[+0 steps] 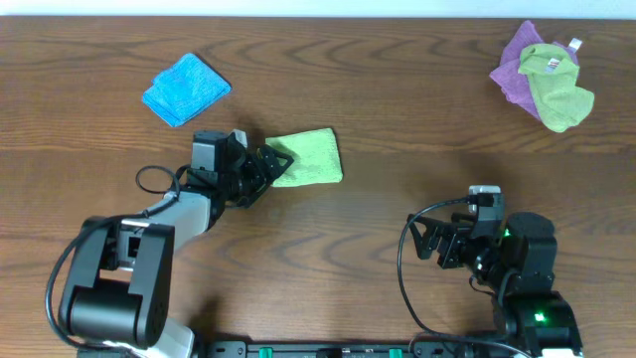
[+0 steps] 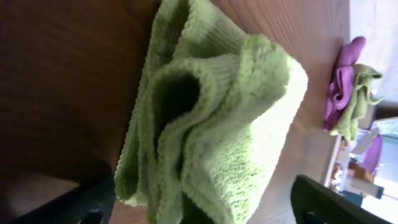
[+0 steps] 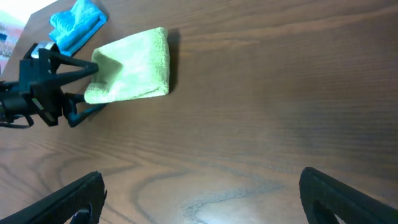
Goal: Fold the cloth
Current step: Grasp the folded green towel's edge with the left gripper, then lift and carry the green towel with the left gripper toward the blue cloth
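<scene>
My left gripper is going to close around the folded layers at the cloth's bunched edge [image 2: 189, 177] next.
The green cloth [image 1: 310, 157] lies folded on the wooden table, left of centre. It fills the left wrist view [image 2: 211, 124], where its bunched, layered edge faces the camera. My left gripper [image 1: 270, 165] is at the cloth's left edge. Its fingers [image 2: 205, 205] are spread wide, with the cloth's edge between them. The right wrist view shows the same cloth [image 3: 134, 65] with the left gripper [image 3: 62, 87] straddling its near corner. My right gripper [image 1: 432, 244] is open and empty over bare wood at the front right [image 3: 202, 199].
A folded blue cloth [image 1: 186, 89] lies at the back left, also showing in the right wrist view [image 3: 74, 22]. A pile of a purple and a green cloth [image 1: 545, 72] sits at the back right and shows in the left wrist view [image 2: 348, 87].
</scene>
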### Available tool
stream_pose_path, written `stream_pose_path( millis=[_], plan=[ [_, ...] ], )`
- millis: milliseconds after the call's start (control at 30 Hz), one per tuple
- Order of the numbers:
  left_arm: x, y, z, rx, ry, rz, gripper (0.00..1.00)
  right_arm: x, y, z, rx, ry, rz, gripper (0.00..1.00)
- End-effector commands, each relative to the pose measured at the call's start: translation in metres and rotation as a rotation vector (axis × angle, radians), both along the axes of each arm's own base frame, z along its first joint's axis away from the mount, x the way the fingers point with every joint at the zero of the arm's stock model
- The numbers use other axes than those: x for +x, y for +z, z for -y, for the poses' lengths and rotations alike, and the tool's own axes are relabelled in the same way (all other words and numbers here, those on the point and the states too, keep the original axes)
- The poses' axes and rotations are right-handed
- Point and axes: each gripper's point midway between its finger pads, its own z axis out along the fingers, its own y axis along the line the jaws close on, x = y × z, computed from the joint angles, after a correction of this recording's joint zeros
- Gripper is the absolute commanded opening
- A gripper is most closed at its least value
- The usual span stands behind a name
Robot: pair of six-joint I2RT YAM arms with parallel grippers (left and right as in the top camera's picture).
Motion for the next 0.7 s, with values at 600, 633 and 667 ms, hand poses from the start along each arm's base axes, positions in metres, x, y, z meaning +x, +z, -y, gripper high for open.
stream_pose_path(
  millis=[600,633,667],
  plan=[
    [0.033,0.025,0.026,-0.129,-0.076,0.175,0.06,-0.001,0.0,0.0,0.016,-0.011,-0.005,0.99],
    [0.042,0.043,0.026,-0.139,-0.076,0.219,0.06,-0.001,0.0,0.0,0.016,-0.011,-0.005,0.99],
    [0.049,0.057,0.025,-0.146,-0.069,0.249,0.06,-0.001,0.0,0.0,0.016,-0.011,-0.005,0.99]
  ],
)
